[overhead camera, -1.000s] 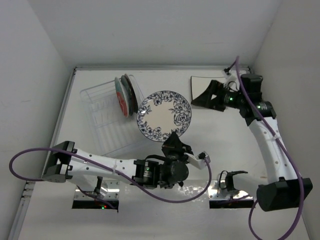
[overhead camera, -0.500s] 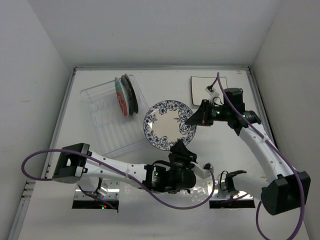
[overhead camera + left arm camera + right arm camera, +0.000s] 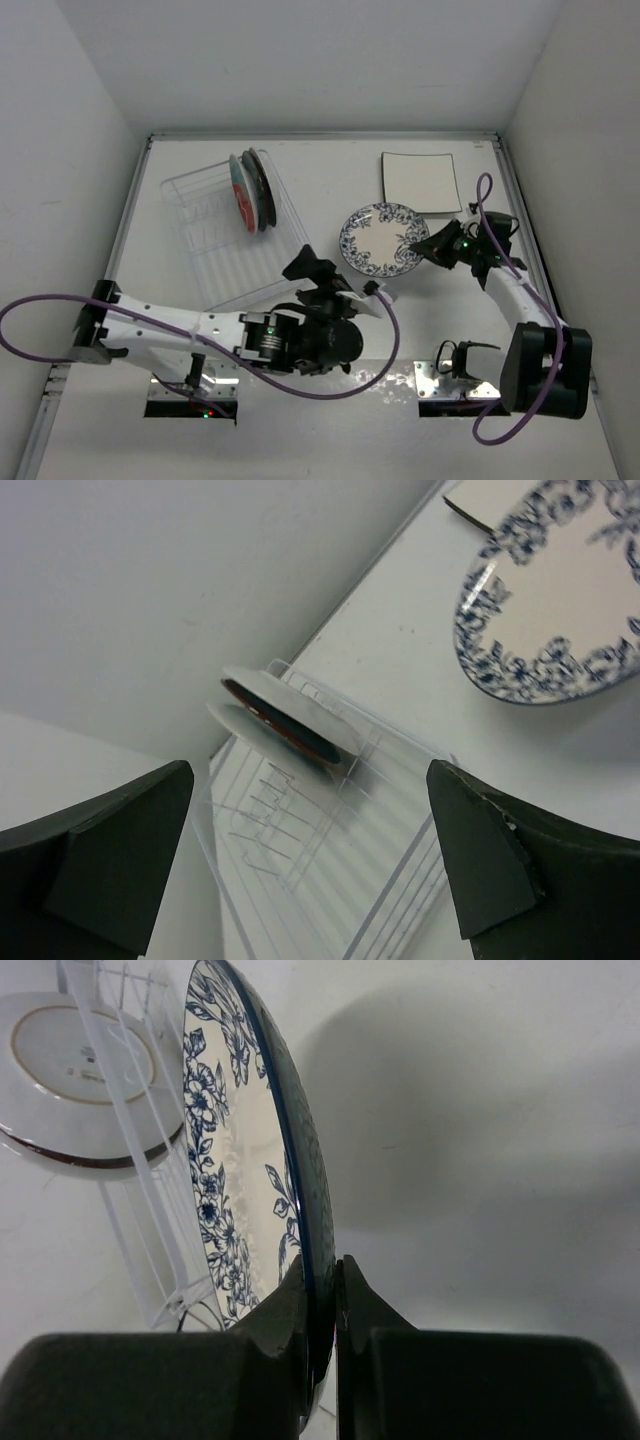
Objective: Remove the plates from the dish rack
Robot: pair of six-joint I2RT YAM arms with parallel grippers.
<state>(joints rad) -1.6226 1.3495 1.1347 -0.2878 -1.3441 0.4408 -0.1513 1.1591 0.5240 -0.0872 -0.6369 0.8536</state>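
Observation:
The round white plate hangs above the table, so I will lower my right gripper, move it back to the bare table beside the rack and let go of the plate's rim.
The dish rack (image 3: 225, 250) is a clear tray at the left; about three plates, one with a red face (image 3: 252, 190), stand on edge at its far end. My right gripper (image 3: 428, 247) is shut on the right rim of the round white plate with blue flowers (image 3: 383, 238), which is tilted to the right of the rack. In the right wrist view both fingers (image 3: 290, 1310) pinch that plate's rim (image 3: 225, 1150). The square cream plate (image 3: 418, 182) lies flat at the back right. My left gripper (image 3: 335, 280) is open with nothing in it, near the rack's front right corner, and looks along the rack (image 3: 330, 860) toward the standing plates (image 3: 285, 720).
White walls close the table in at the back, left and right. The arms' bases and mounting plates (image 3: 450, 385) sit along the near edge. A purple cable (image 3: 40, 310) loops off the left arm.
My right gripper came from the cream plate, shut on the blue-flowered plate and carried it right. My left gripper let go of that plate, opened wide and drew back left.

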